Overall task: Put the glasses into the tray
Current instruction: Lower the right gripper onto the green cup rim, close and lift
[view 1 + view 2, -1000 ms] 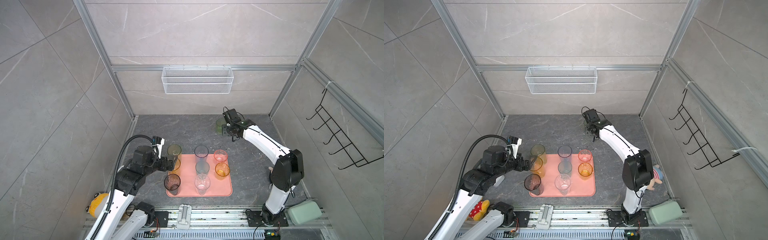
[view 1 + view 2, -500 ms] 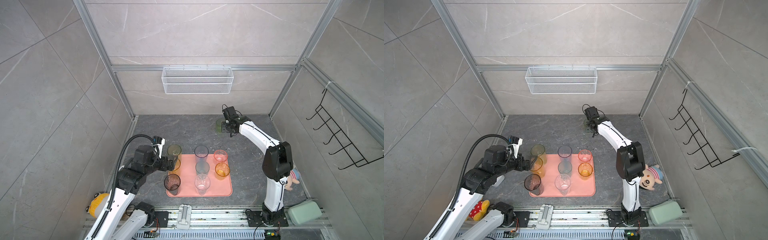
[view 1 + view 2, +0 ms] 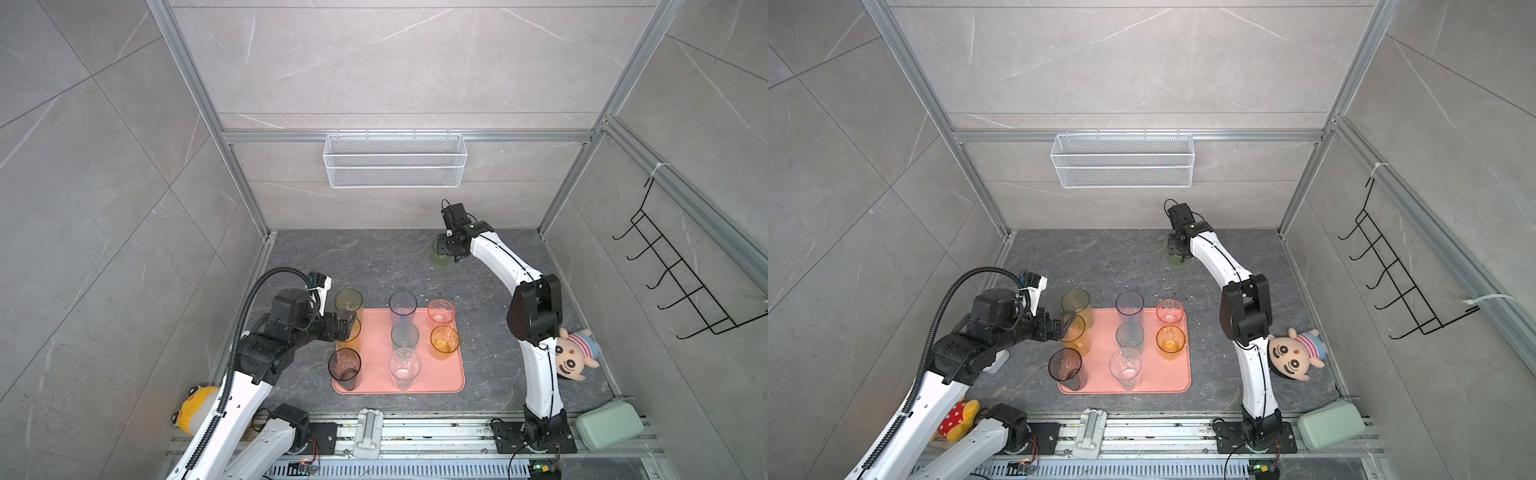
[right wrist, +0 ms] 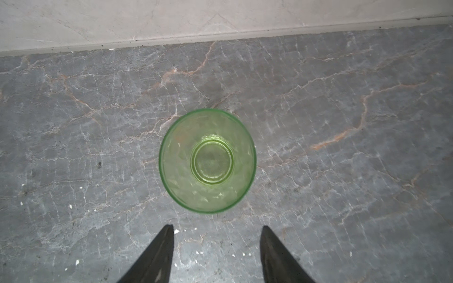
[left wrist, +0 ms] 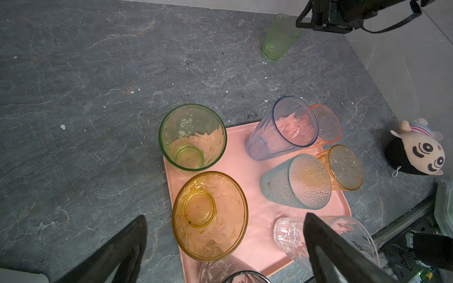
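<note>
My right gripper moves outward and down onto the green glass's rim [image 4: 255, 158] on the hook-rack side next, since the glass's opening leaves room for one finger inside.
The pink tray [image 3: 419, 384] holds several glasses: a yellow-green [image 3: 348, 300], amber [image 5: 209, 215], smoky grey [image 3: 344, 365], blue-grey [image 3: 402, 305], teal [image 3: 404, 336], clear [image 3: 404, 366], pink [image 3: 441, 311] and short amber one [image 3: 444, 340]. My left gripper [image 5: 224, 216] is open, its fingers standing apart on either side of the tall amber glass at the tray's left edge. A green glass [image 4: 207, 160] stands upright on the grey floor near the back wall. My right gripper [image 4: 217, 227] hovers open just short of it, with nothing between its fingers.
A white wire basket [image 3: 395, 166] hangs on the back wall and a black hook rack [image 3: 681, 282] on the right wall. A plush doll [image 3: 575, 353] lies by the right arm, a mint case [image 3: 609, 422] at front right, a yellow toy [image 3: 195, 409] at front left.
The right arm's elbow has swung left, uncovering the plush doll, and its gripper has edged toward the back wall over the green glass. The left arm has stayed put.
</note>
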Robot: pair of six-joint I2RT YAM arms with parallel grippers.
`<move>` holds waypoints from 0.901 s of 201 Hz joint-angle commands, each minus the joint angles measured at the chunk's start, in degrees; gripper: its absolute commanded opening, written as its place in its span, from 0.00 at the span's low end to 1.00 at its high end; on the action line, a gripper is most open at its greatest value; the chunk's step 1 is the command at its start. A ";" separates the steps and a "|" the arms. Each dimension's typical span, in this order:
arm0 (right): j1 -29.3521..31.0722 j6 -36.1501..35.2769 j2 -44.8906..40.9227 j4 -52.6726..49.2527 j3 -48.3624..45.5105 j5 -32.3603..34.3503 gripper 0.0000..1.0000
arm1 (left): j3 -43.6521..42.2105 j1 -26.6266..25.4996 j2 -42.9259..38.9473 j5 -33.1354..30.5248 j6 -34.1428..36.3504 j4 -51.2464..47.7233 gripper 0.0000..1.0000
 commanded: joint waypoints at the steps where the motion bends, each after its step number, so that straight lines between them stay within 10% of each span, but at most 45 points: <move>1: -0.17 0.11 3.80 -4.83 5.58 -0.08 0.58 | 0.88 0.16 0.24 -0.87 1.10 0.60 0.99; 181: -3.74 1.23 15.05 -12.91 22.44 0.33 0.58 | 1.18 0.15 2.19 -1.55 1.30 0.43 1.00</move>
